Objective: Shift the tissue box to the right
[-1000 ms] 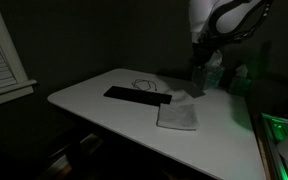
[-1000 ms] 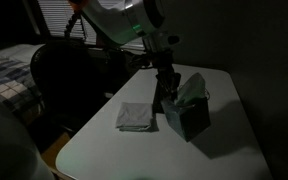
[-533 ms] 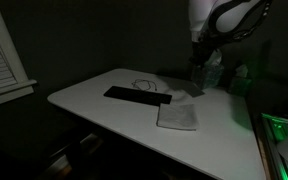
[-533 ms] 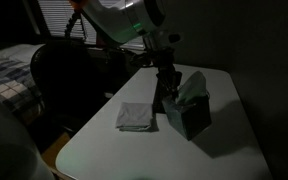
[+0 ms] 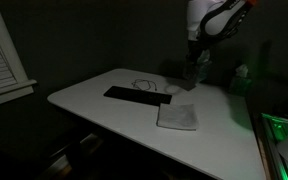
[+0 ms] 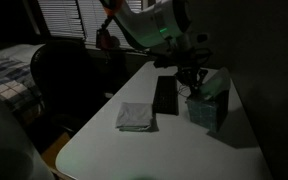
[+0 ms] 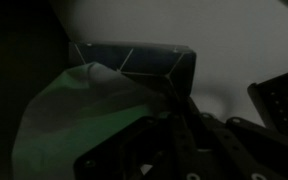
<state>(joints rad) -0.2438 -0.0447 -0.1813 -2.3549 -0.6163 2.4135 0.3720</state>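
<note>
My gripper is holding the tissue box and will next carry it away from the folded cloth to let it go by the table's wall-side edge. That edge is on the far side of my gripper from the cloth.
The tissue box (image 6: 210, 106) (image 5: 189, 74) is a small dark cube with a pale tissue poking from its top, held in the air by my gripper near the table's far side. In an exterior view it shows dimly under the arm. My gripper (image 6: 191, 77) sits against the box's near side and looks shut on its edge; it also shows in an exterior view (image 5: 195, 64). In the wrist view the box (image 7: 144, 62) lies just ahead of my dark fingers (image 7: 179, 125), with the tissue (image 7: 74, 115) glowing greenish at the left.
A long black flat thing (image 5: 137, 96) (image 6: 165, 95) and a flat grey folded cloth (image 5: 178, 116) (image 6: 136, 117) lie on the white table (image 5: 94, 105). A thin cable loop (image 5: 142, 84) lies behind them. A dark chair (image 6: 64, 85) stands beside the table.
The arm has swung and the tissue box has travelled with the gripper, away from the cloth toward the table's far side. The black flat thing now shows more fully in an exterior view.
</note>
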